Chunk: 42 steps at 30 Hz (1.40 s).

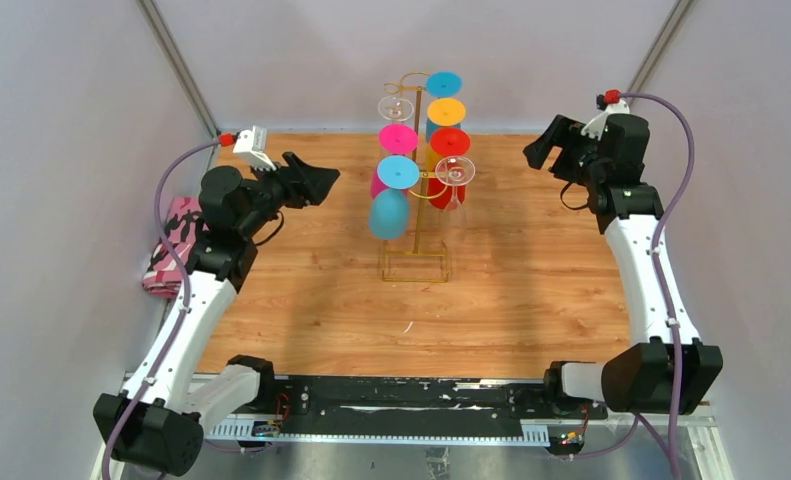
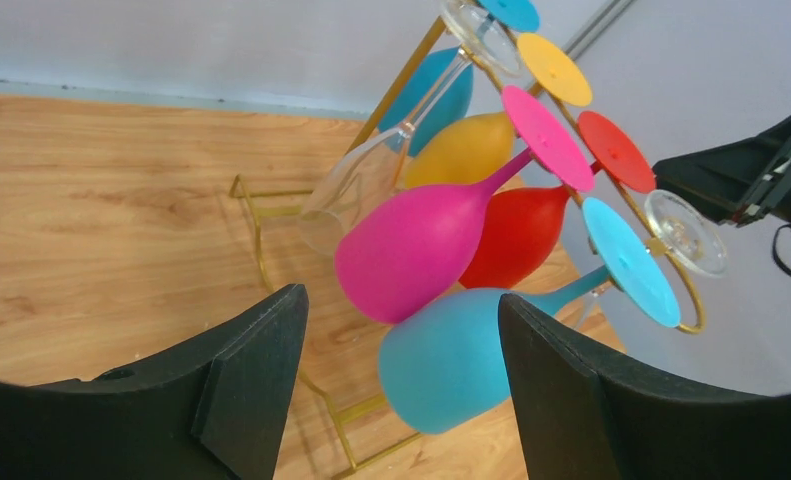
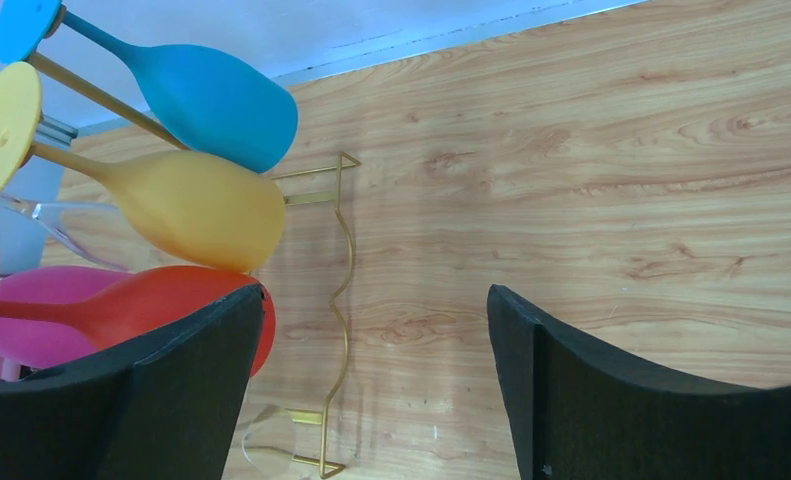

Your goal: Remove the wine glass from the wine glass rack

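Next, my right gripper will turn and move left in the top view onto that foot's rim, as the clear glass's foot juts uncovered from the rack.
The gold wire wine glass rack stands mid-table, with several wine glasses hanging bowl-down on both sides. A light blue glass hangs lowest on its left, a pink one above it, and a clear one lowest on its right. My left gripper is open and empty, left of the rack and apart from it. In the left wrist view my left gripper frames the light blue glass and pink glass. My right gripper is open and empty, off to the rack's right. It looks onto the rack's base.
A pink patterned cloth lies off the table's left edge beside the left arm. Grey walls close in the wooden table on three sides. A black rail runs along the near edge between the arm bases.
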Available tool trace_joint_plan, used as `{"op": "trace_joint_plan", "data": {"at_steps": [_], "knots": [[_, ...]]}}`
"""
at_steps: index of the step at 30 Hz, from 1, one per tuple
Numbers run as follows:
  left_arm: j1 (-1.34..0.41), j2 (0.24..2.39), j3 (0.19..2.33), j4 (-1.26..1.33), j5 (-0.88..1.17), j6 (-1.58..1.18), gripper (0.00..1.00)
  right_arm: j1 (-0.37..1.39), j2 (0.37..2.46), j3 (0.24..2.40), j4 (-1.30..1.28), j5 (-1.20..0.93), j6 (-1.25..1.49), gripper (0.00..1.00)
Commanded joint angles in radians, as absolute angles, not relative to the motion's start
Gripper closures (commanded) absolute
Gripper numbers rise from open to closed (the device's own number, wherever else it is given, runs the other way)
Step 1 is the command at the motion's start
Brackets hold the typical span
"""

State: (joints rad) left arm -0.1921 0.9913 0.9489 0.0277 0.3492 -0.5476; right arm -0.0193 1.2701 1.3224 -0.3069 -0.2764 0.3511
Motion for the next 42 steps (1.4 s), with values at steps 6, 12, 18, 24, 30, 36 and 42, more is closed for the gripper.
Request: {"op": "trace_joint_plan", "data": {"at_steps": [6,12,18,24,30,36,42], "knots": [[-0.191,0.916,0.963,-0.068,0.302,-0.521,0.26,-0.004,1.106,1.181,-0.225,-0.327,0.464,0.29],[-0.191,0.88,0.952,-0.069,0.307,-0.538,0.25,-0.004,1.045,1.043,0.148,-0.685,0.777,0.37],[-0.192,0.876,0.937,-0.074,0.317,-0.537,0.25,0.037,1.057,1.003,0.341,-0.813,0.918,0.34],[-0.19,0.87,0.923,-0.076,0.31,-0.534,0.25,0.095,1.103,1.018,0.371,-0.847,1.01,0.39],[-0.19,0.846,0.928,-0.107,0.28,-0.511,0.25,0.144,1.136,1.03,0.293,-0.827,0.965,0.46],[-0.19,0.838,0.923,-0.121,0.268,-0.502,0.24,0.17,1.164,1.019,0.32,-0.822,0.988,0.52],[-0.19,0.829,0.915,-0.124,0.256,-0.499,0.24,0.178,1.183,1.022,0.311,-0.813,0.991,0.62]]}}
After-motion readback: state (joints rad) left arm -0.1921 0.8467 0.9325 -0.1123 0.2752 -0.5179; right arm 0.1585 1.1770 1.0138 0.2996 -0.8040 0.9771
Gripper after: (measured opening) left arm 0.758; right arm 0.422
